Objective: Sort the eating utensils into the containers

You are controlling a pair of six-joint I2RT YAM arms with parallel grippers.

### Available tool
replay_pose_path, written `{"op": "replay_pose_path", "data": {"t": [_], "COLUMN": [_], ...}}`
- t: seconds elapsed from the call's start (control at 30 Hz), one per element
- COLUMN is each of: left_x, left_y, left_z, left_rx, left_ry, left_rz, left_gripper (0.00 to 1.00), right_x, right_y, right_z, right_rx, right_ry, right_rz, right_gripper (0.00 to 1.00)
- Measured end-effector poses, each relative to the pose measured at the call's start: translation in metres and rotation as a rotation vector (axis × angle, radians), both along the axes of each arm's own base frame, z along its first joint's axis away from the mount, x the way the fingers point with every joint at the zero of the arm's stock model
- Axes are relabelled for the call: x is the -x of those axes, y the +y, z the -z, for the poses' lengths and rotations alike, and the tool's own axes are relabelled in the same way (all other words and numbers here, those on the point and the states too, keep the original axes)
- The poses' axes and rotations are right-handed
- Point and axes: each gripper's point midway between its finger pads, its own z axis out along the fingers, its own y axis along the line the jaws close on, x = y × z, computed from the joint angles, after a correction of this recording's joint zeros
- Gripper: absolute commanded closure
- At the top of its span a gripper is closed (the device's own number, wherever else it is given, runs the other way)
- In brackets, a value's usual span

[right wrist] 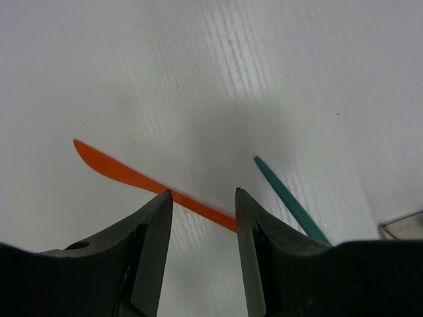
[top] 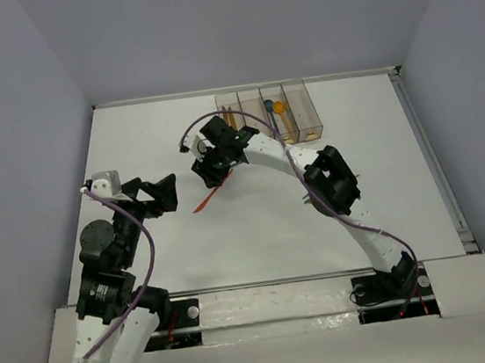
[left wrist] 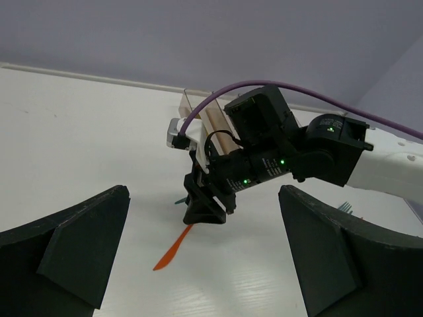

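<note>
The orange knife's handle (top: 214,190) (right wrist: 205,210) is on the tabletop below my right gripper and crosses between its two fingers, so I will next lower my right gripper onto it, fingers open.
An orange knife (right wrist: 152,183) lies flat on the white table; it also shows in the top view (top: 213,193) and the left wrist view (left wrist: 173,249). My right gripper (right wrist: 201,193) is open just above its handle end, with the knife running crosswise under both fingers. A teal utensil (right wrist: 287,199) lies just right of it, part hidden by the right finger. My left gripper (left wrist: 201,257) is open and empty at the table's left (top: 166,193), facing the right gripper (left wrist: 206,206). The four clear containers (top: 271,107) stand at the far edge and hold some orange and blue utensils.
The right arm (top: 331,179) arches over the middle of the table. Grey walls close off the left, far and right sides. The table's front edge (top: 264,283) runs by the arm bases.
</note>
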Motion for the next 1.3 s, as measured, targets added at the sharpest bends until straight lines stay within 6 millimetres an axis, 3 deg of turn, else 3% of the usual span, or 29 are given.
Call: {"op": "replay_pose_path", "data": {"t": [0.13, 0.57, 0.8, 1.1, 1.3], "left_x": [0.0, 0.0, 0.0, 0.001, 0.002], "left_y": [0.0, 0.0, 0.0, 0.0, 0.0], "left_z": [0.0, 0.0, 0.0, -0.001, -0.002], "left_rx": [0.0, 0.0, 0.0, 0.001, 0.003], "left_ry": [0.0, 0.0, 0.0, -0.003, -0.008], "left_rz": [0.0, 0.0, 0.0, 0.0, 0.0], "left_gripper": [0.01, 0.01, 0.01, 0.01, 0.01], "right_x": [0.009, 0.007, 0.009, 0.026, 0.027], "right_y": [-0.005, -0.014, -0.018, -0.034, -0.039], "right_z": [0.01, 0.032, 0.034, 0.035, 0.037], "right_rx": [0.03, 0.07, 0.054, 0.04, 0.079], "right_ry": [0.043, 0.089, 0.089, 0.096, 0.025], "right_rz": [-0.024, -0.025, -0.026, 0.019, 0.107], "right_gripper": [0.51, 0.5, 0.49, 0.49, 0.54]}}
